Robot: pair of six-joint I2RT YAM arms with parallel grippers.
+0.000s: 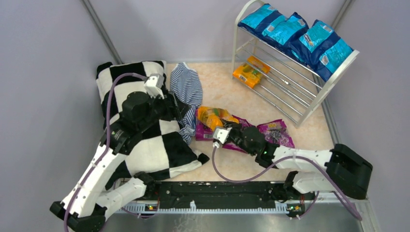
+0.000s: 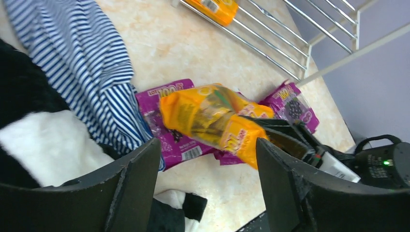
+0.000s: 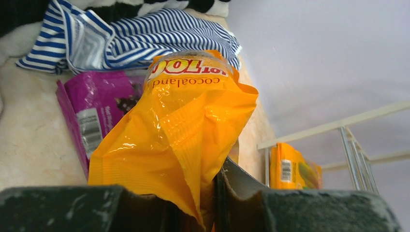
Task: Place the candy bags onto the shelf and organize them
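Note:
Next, my right gripper moves outward, turning toward the shelf, over the lower level's bare rails to release the orange candy bag. An orange match lies beside those rails.
My right gripper is shut on the end of an orange candy bag, lifted above the floor; it fills the right wrist view and shows in the left wrist view. Purple candy bags lie beneath and beside it. The white shelf stands at the back right with several blue bags on its top tier and an orange bag on a lower tier. My left gripper is open and empty over the checkered pillow's edge.
The black-and-white checkered pillow lies at the left under my left arm. A blue-and-white striped cloth lies between the pillow and the bags. Grey walls close in on both sides.

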